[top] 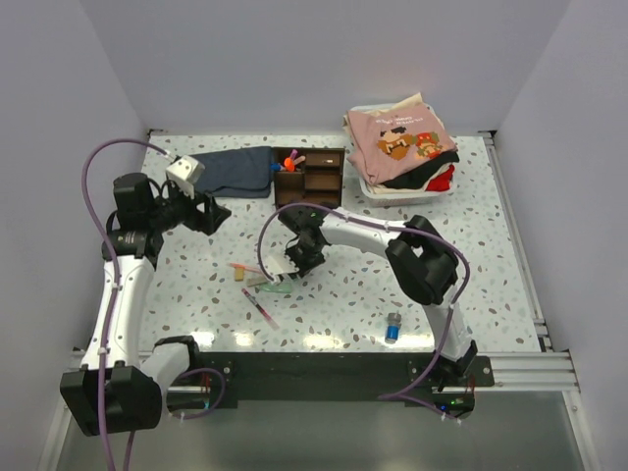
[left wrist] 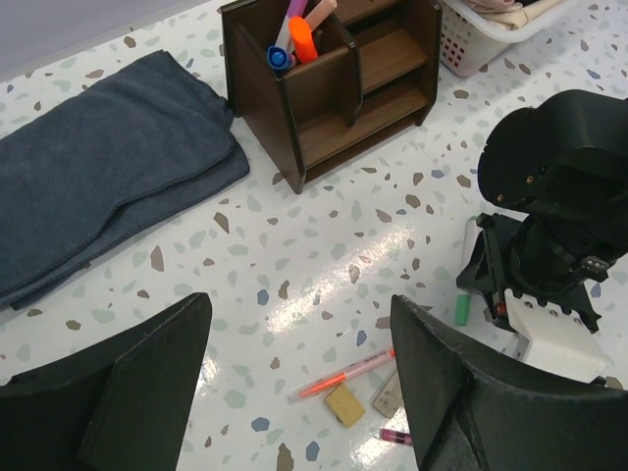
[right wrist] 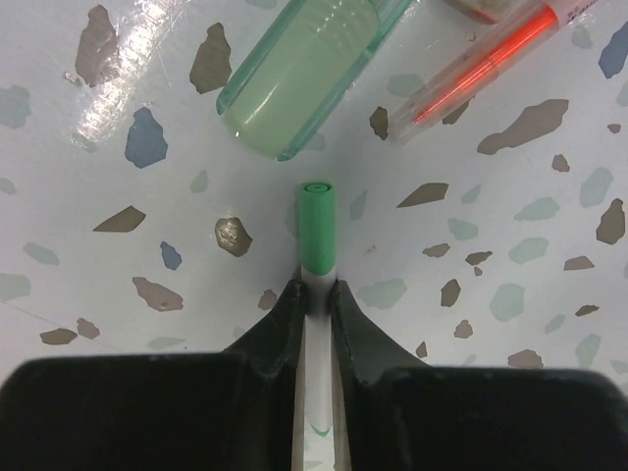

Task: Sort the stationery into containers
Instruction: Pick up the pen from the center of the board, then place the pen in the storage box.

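The organiser's pen section [top: 287, 162] lies outward of my right gripper, so I'll lift up and outward, tilt the white pen upright and release it where other pens stand.
My right gripper [right wrist: 316, 294] is shut on a white pen with a green cap [right wrist: 316, 228], low over the table. Just ahead of it lie a pale green plastic object [right wrist: 304, 74] and an orange pen [right wrist: 481, 64]. From above, the right gripper [top: 278, 271] is at the middle left, among the loose items. My left gripper [left wrist: 299, 392] is open and empty, hovering above an orange pen [left wrist: 348, 373], a tan eraser [left wrist: 345, 404] and a pink pen [left wrist: 392, 435]. The brown organiser [top: 309, 175] stands at the back, with several pens [left wrist: 294, 34] in its left compartment. A blue-capped bottle [top: 392, 329] stands near the front.
A dark blue folded cloth [top: 235, 169] lies left of the organiser. A white bin with pink clothes [top: 402, 147] stands at the back right. A pink pen [top: 260, 307] lies toward the front edge. The right arm [left wrist: 549, 196] fills the right of the left wrist view.
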You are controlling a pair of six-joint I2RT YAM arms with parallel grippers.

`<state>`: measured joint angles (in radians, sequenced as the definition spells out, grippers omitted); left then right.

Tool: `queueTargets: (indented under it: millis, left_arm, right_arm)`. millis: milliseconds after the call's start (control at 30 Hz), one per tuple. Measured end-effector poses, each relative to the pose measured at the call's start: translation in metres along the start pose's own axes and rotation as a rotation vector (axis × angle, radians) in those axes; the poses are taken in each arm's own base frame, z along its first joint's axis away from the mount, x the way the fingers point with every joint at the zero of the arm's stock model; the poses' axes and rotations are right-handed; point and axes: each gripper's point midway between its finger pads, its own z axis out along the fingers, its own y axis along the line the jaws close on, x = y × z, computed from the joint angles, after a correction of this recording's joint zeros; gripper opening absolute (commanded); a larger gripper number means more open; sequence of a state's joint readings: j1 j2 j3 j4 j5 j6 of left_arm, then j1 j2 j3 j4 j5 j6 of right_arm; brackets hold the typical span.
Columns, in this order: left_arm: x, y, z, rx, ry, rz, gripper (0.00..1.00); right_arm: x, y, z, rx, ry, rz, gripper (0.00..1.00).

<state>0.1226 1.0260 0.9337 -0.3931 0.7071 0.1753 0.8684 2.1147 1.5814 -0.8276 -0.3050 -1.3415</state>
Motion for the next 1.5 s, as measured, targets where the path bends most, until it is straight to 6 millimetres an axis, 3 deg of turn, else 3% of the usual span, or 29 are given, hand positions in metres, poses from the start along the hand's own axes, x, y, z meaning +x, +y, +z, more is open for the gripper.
queueTargets:
  millis: [167,267,367,433,500,633,733,867,1033,1200,1500]
  left_arm:
    - [0.001,0.003,0.004,0.001,0.002,-0.003,0.78]
    - [0.003,0.006,0.008,0.002,0.009,-0.011,0.78]
    - [0.002,0.01,0.012,0.003,0.009,-0.022,0.78]
    - [0.0,0.011,0.014,0.003,0.004,-0.031,0.78]
    - [-0.001,0.012,0.016,0.008,0.0,-0.037,0.78]
    - [-0.003,0.014,0.02,0.013,-0.004,-0.051,0.78]
    - [-0.003,0.016,0.022,0.014,-0.005,-0.062,0.78]
    - [-0.003,0.023,0.02,-0.003,-0.008,-0.081,0.78]
    - [0.0,0.034,0.017,-0.031,-0.007,-0.114,0.78]
    - [0.004,0.041,0.016,-0.046,0.001,-0.132,0.78]
    - [0.014,0.049,0.024,-0.039,0.035,-0.168,0.78]
  right_arm:
    - [0.0,-0.002,-0.004,0.028,-0.017,0.054,0.0]
    - [-0.004,-0.012,-0.019,0.041,-0.083,0.173,0.0]
    - [-0.017,-0.067,-0.073,0.179,-0.238,0.317,0.0]
    - [-0.022,-0.118,-0.13,0.345,-0.386,0.404,0.0]
    - [-0.019,-0.155,-0.188,0.501,-0.544,0.482,0.0]
    - [0.006,-0.19,-0.268,0.718,-0.786,0.628,0.0]
    - [0.021,-0.211,-0.297,0.825,-0.91,0.688,0.0]
    - [0.016,-0.237,-0.301,0.871,-1.043,0.719,0.0]
    - [0.021,-0.261,-0.272,0.867,-1.119,0.791,0.0]
    - [0.032,-0.272,-0.246,0.858,-1.141,0.847,0.0]
    - [0.036,-0.294,-0.241,0.896,-1.208,0.802,0.0]
